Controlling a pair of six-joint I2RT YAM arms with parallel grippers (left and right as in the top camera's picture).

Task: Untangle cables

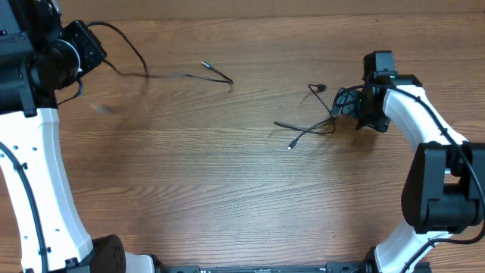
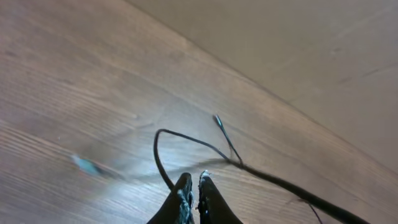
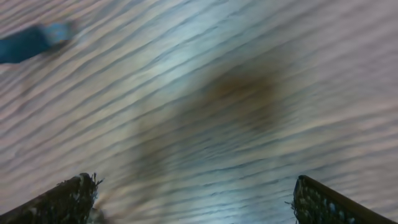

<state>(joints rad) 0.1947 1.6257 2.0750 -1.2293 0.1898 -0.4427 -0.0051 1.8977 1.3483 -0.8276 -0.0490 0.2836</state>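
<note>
I need to lower my right gripper to the left in the overhead view, onto the crossed pieces of cable by the silver plug (image 1: 290,146) below.
One thin black cable (image 1: 182,75) trails across the table from my left gripper (image 1: 89,44) at the far left to small plug ends (image 1: 229,80). In the left wrist view that cable (image 2: 186,139) loops up off the wood and runs in behind the fingertips (image 2: 185,185) of my left gripper (image 2: 194,183), which is shut on it. A small tangle of black cables (image 1: 326,114) lies right of centre, with a silver plug (image 1: 290,146) at its near end. My right gripper (image 1: 355,106) hovers at the tangle's right edge. In the right wrist view the right gripper (image 3: 196,199) is wide open over blurred wood.
The wooden table (image 1: 227,197) fills the view. A small blurred blue-grey mark (image 1: 104,108) sits near the left arm. The right arm's white links (image 1: 424,129) reach in from the lower right. A blurred blue object (image 3: 31,40) shows at the upper left of the right wrist view.
</note>
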